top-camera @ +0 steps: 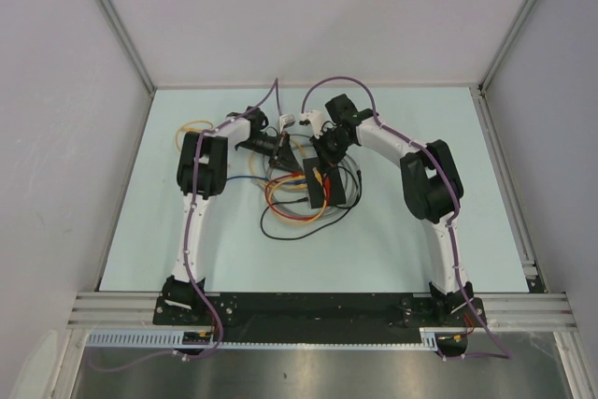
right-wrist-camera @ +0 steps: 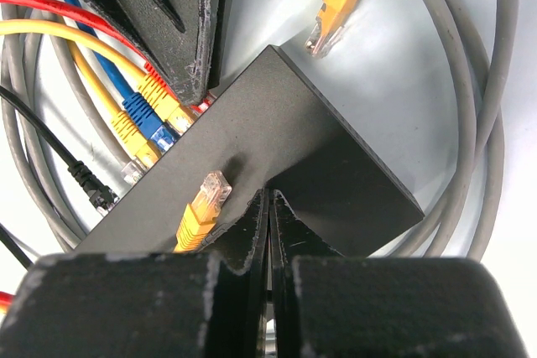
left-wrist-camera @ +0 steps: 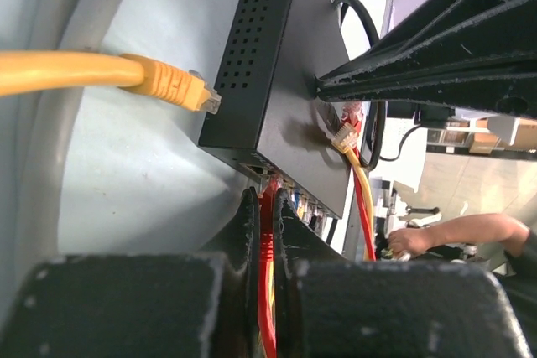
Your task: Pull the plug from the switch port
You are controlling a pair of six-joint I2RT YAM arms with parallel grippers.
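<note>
Next, my left gripper moves off the switch, left in the top view, and releases by the outlying yellow cable (top-camera: 191, 126), as the tabletop is open there.
The switch (left-wrist-camera: 281, 81) is a flat black box on the pale table, also seen in the top view (top-camera: 319, 192) and the right wrist view (right-wrist-camera: 285, 127). Its socket row holds yellow and blue plugs (right-wrist-camera: 151, 115). My left gripper (left-wrist-camera: 262, 194) is shut on the red plug (left-wrist-camera: 267, 232) right at the socket row; I cannot tell whether it is still seated. In the right wrist view its fingers (right-wrist-camera: 168, 14) stand at the socket edge. My right gripper (right-wrist-camera: 270, 197) is shut and empty, its tips pressed on the switch's top.
A loose orange plug (left-wrist-camera: 172, 83) lies beside the switch and another (right-wrist-camera: 200, 211) rests on its top. Grey cable (right-wrist-camera: 482, 123) loops round the switch, with red, yellow and black cables (top-camera: 299, 217) tangled in front. White walls enclose the table.
</note>
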